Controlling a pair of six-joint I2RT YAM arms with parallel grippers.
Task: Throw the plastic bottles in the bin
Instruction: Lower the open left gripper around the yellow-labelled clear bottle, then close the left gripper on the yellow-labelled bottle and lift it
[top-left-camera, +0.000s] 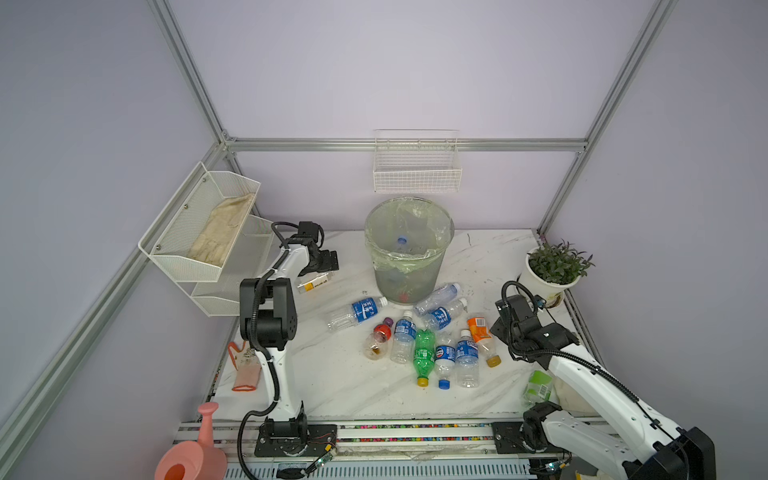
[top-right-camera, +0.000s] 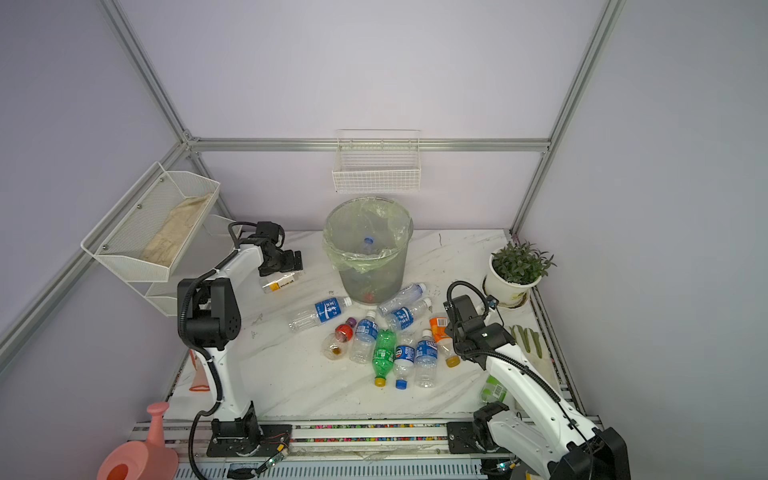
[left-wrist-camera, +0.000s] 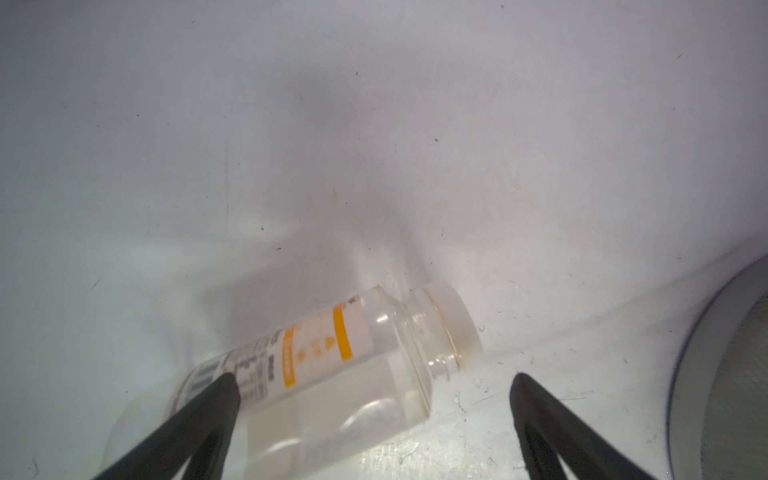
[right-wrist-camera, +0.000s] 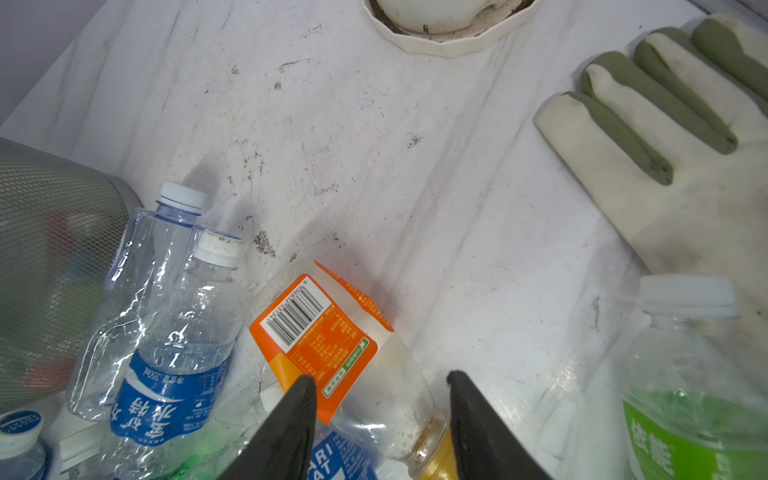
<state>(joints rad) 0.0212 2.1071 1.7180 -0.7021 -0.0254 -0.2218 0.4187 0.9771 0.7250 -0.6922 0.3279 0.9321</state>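
The left gripper should go back and down to the small clear bottle, until the open fingers are on both sides of its labelled body (top-left-camera: 316, 282) (left-wrist-camera: 320, 380).
Several plastic bottles (top-left-camera: 423, 355) lie in a heap on the white table in front of the bin (top-left-camera: 411, 286), which holds a blue-capped bottle. My left gripper (left-wrist-camera: 372, 380) is open, low over a clear bottle with a yellow label (left-wrist-camera: 332, 365) that lies alone left of the bin (left-wrist-camera: 731, 374); one finger (left-wrist-camera: 216, 399) overlaps its label end. My right gripper (right-wrist-camera: 380, 384) is open just above the orange-labelled bottle (right-wrist-camera: 324, 332), its fingers on either side of the bottle's shoulder. That bottle (top-left-camera: 482, 338) lies at the heap's right edge. A green-labelled bottle (right-wrist-camera: 690, 374) lies beside the right arm.
A potted plant (top-left-camera: 550, 270) stands at the back right and a white-and-green glove (right-wrist-camera: 665, 145) lies near it. A white wire basket (top-left-camera: 417, 166) hangs above the bin, and white mesh shelves (top-left-camera: 199, 232) stand at the left. A pink watering can (top-left-camera: 191, 453) is at the front left.
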